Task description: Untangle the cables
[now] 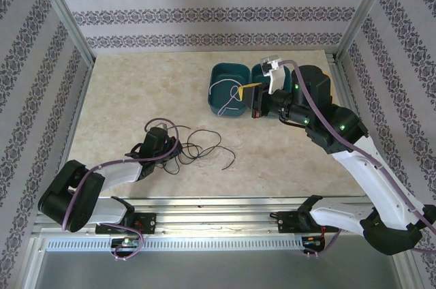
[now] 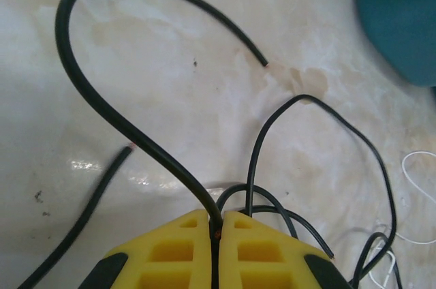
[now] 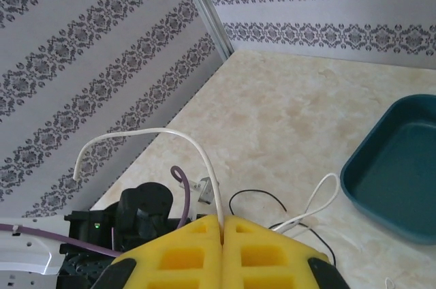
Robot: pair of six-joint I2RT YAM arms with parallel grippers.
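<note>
I need to turn my right gripper next, swing it outward and lower it into the second teal bin (image 1: 286,82) to let go of the dangling white cable, because the bin is below and outward.
The cables (image 1: 201,144) lie as a loose tangle of black strands with a thin white one on the table's near middle. My left gripper (image 1: 173,148) sits at the tangle's left edge. In the left wrist view its yellow fingers (image 2: 170,248) are shut on a black cable (image 2: 88,91) that arcs up and ends in a cut tip. My right gripper (image 1: 241,88) hovers over a teal bin (image 1: 219,74), shut on a white cable (image 1: 228,96) that loops down over the bin. The right wrist view shows that white cable (image 3: 204,156) rising from between the closed pads (image 3: 255,234).
A second teal bin (image 1: 259,71) stands beside the first, partly behind the right wrist. Patterned walls and metal posts (image 1: 65,13) enclose the table on three sides. A metal rail (image 1: 218,204) runs along the near edge. Bare marble lies at the back left.
</note>
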